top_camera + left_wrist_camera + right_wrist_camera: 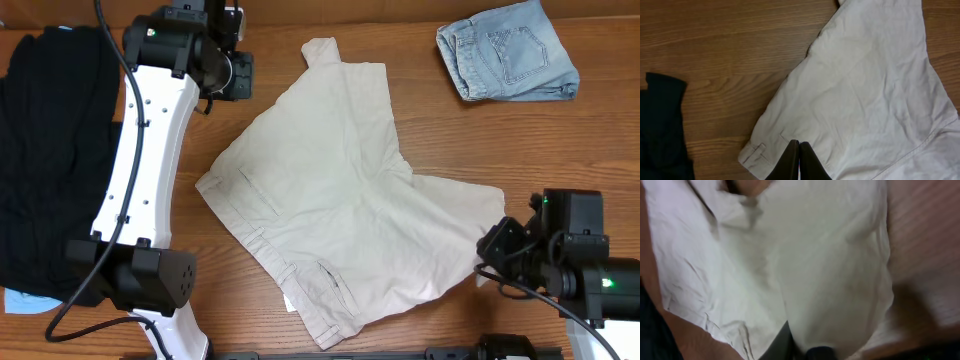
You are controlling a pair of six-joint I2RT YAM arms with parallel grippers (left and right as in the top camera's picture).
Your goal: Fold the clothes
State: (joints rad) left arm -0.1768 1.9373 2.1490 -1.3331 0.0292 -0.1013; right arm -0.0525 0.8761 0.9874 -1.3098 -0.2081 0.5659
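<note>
The far leg (384, 120) lies outward and left of my right gripper in the overhead view, so next my right gripper needs to carry the cloth outward and release it there.
The pale beige shorts (340, 200) lie spread out and creased in the middle of the wooden table, waistband toward the lower left and one leg toward the upper middle. My left gripper (238, 75) is shut and empty, off the shorts' upper left edge; in the left wrist view its tips (799, 144) hover over the shorts (865, 90) near a belt loop. My right gripper (497, 245) is at the right leg's edge. In the right wrist view its fingers (802, 342) are pinched on the cloth (805, 255), which bulges up from them.
A black garment (50, 150) lies in a heap at the left edge, also in the left wrist view (660, 130). Folded light blue denim shorts (508, 50) sit at the top right. A pale blue item (20, 300) peeks out at the lower left.
</note>
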